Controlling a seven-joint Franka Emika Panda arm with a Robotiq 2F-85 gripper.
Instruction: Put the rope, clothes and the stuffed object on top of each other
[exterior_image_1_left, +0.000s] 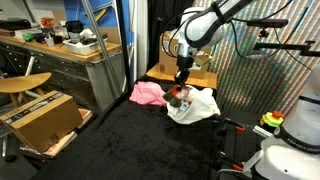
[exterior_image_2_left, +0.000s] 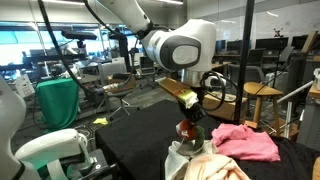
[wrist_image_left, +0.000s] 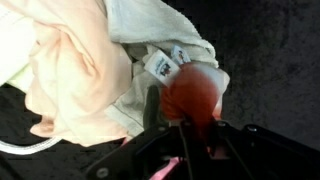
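Note:
The cream-white cloth (exterior_image_1_left: 194, 106) (wrist_image_left: 139, 95) lies below my gripper and to its left in the wrist view, so I should lower the fruit that way and release it there.
My gripper (exterior_image_1_left: 181, 84) (exterior_image_2_left: 190, 110) is shut on the stuffed object (exterior_image_1_left: 178, 96) (exterior_image_2_left: 190, 129), a small red-orange plush fruit. It holds the fruit right over the heap of cream-white clothes (exterior_image_1_left: 200, 106) (exterior_image_2_left: 212, 166); whether fruit and cloth touch I cannot tell. In the wrist view the fruit (wrist_image_left: 195, 92) sits between the fingers of the gripper (wrist_image_left: 190, 128), with the cream cloth (wrist_image_left: 70, 70) spread to its left. A thin white line at that view's lower left may be the rope (wrist_image_left: 20, 150). The pink cloth (exterior_image_1_left: 147, 93) (exterior_image_2_left: 250, 142) lies beside the heap.
The cloths lie on a black carpeted surface (exterior_image_1_left: 120, 145). In an exterior view a cardboard box (exterior_image_1_left: 40, 116) and a wooden stool (exterior_image_1_left: 24, 82) stand beside a cluttered workbench (exterior_image_1_left: 70, 50). A cardboard box stands behind the arm.

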